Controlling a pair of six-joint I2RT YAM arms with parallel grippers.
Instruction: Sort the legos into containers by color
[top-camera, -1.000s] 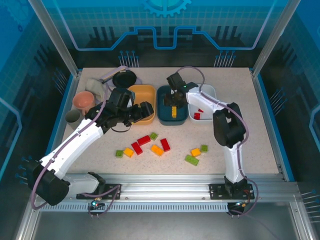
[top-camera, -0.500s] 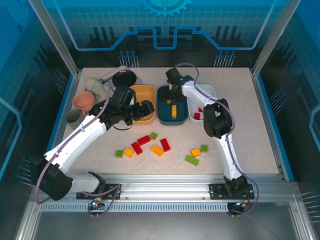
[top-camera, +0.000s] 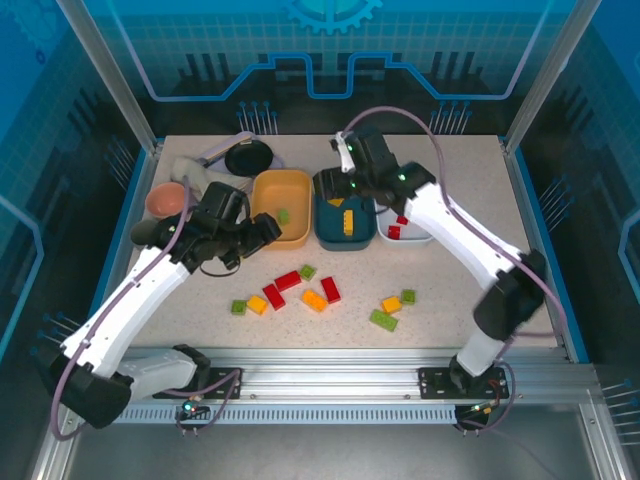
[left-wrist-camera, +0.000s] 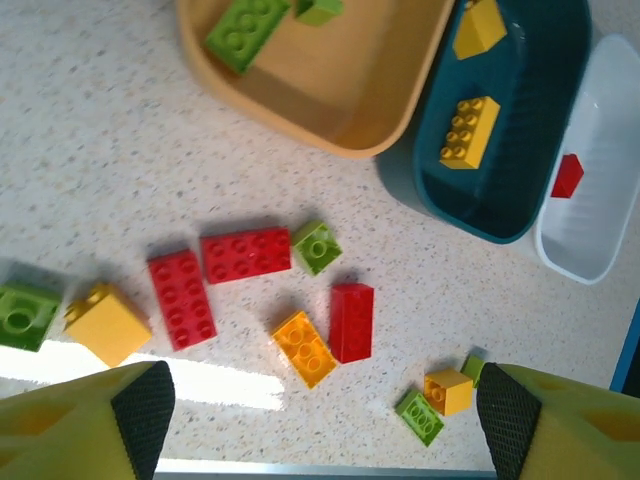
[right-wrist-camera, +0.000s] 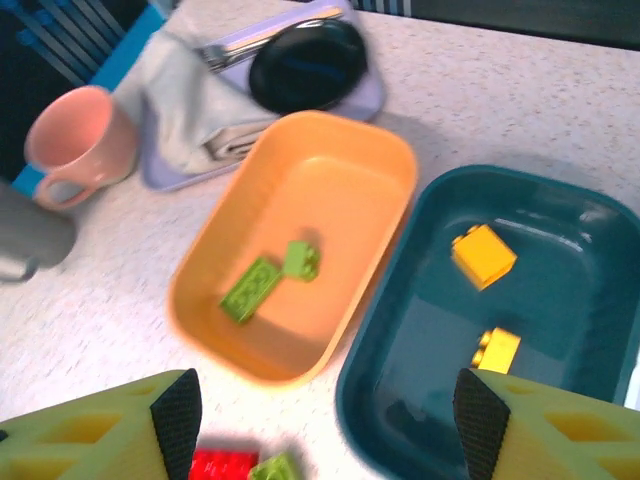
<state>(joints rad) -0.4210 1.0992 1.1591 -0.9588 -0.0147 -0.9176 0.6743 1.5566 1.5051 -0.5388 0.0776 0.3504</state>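
Note:
The left gripper draws back and down next onto the green brick farthest from the white tray, since that brick lies below the gripper and nearer my base.
My left gripper hangs open and empty just left of the orange-yellow tray, above the loose legos. Its pads stand wide apart over a red brick and an orange one. More legos lie near: red, yellow, green. My right gripper hovers open and empty over the dark teal tray. Green bricks lie in the orange-yellow tray, yellow ones in the teal tray, red ones in the white tray.
A pink cup, a grey cup, a folded cloth and a small black pan crowd the back left corner. Blue rails edge the table. Open tabletop lies right of the white tray.
My right gripper opened and lifted away from the teal tray while its arm swung out to the right. My left arm drew back to the left, uncovering a green brick in the orange-yellow tray.

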